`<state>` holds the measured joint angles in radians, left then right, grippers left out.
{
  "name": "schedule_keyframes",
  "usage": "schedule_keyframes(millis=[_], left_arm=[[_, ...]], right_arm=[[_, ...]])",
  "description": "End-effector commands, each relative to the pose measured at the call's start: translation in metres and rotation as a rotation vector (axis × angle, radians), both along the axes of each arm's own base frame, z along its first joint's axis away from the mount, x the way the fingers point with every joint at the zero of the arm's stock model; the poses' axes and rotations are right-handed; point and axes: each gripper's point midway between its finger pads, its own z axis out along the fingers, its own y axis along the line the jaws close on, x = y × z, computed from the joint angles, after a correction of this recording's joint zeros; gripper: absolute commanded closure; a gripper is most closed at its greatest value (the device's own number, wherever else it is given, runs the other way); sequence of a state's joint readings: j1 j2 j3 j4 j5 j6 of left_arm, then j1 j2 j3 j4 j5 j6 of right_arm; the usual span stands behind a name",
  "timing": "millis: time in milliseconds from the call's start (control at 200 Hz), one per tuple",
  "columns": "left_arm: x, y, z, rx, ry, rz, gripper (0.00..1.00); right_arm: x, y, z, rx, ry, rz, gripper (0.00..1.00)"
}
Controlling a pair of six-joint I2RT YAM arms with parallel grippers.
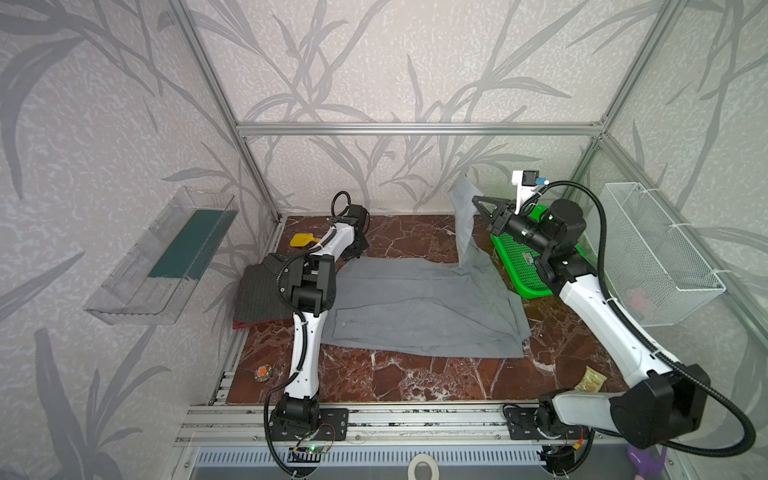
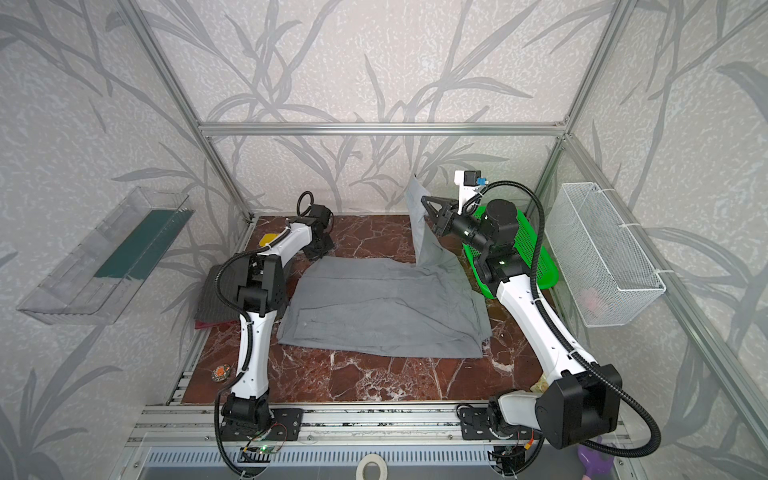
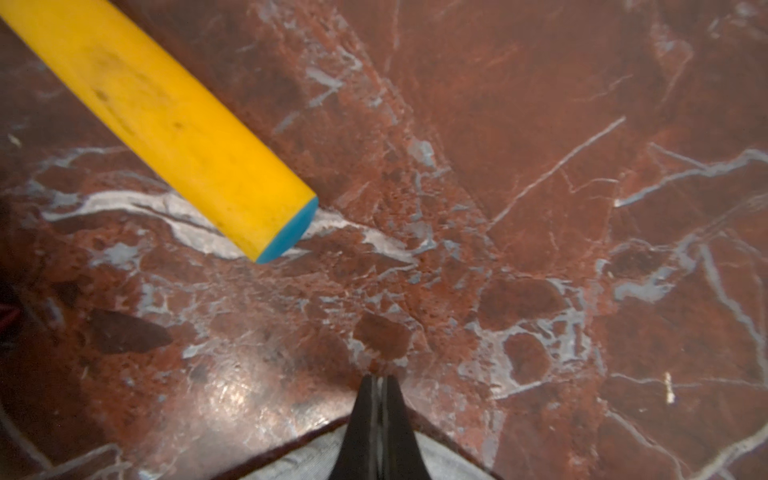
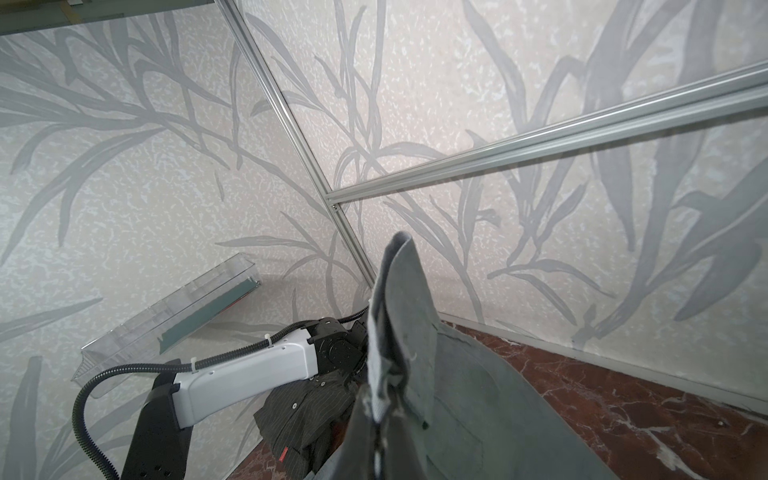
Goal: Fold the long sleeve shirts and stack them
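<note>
My left gripper is going to move back over the light-grey shirt's end beside the pinstriped shirt next and let go of the light-grey shirt's edge there, because the shirt's far part is still unfolded.
The light-grey shirt lies spread across the middle of the marble table. My right gripper is shut on its far right part and holds that part up, so the cloth hangs upright near the back wall. At the shirt's far left corner, low over the table, my left gripper has its jaws together on the grey edge. The dark pinstriped shirt sits folded at the left edge. It lies on a dark red garment, of which only a strip shows.
A green mesh basket stands under the right arm. A yellow tool lies close to the left gripper. A white wire basket and a clear tray hang on the walls. A snack packet lies front right.
</note>
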<state>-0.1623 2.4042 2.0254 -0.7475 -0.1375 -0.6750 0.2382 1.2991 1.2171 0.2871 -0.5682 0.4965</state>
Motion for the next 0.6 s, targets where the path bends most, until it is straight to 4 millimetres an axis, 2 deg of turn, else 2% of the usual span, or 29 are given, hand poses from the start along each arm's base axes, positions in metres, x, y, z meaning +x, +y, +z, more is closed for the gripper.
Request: schedule_keyframes(millis=[0, 225, 365, 490, 595], left_arm=[[0.005, 0.004, 0.047, 0.014, -0.111, -0.026, 1.0], [-0.007, 0.009, 0.088, 0.034, -0.309, -0.059, 1.0], [-0.02, 0.008, 0.107, 0.018, -0.46, -0.09, 1.0], [-0.036, 0.008, 0.115, 0.007, -0.553, -0.092, 1.0], [-0.051, 0.007, 0.11, 0.002, -0.579, -0.093, 1.0]], right_arm=[[-0.012, -0.014, 0.024, 0.005, -0.067, -0.071, 1.0], [-0.026, -0.03, 0.036, 0.026, -0.088, -0.146, 1.0], [-0.04, -0.032, 0.042, 0.044, -0.098, -0.135, 1.0], [-0.054, -0.035, 0.041, 0.066, -0.089, -0.128, 1.0], [-0.064, -0.038, 0.032, 0.069, -0.062, -0.129, 1.0]])
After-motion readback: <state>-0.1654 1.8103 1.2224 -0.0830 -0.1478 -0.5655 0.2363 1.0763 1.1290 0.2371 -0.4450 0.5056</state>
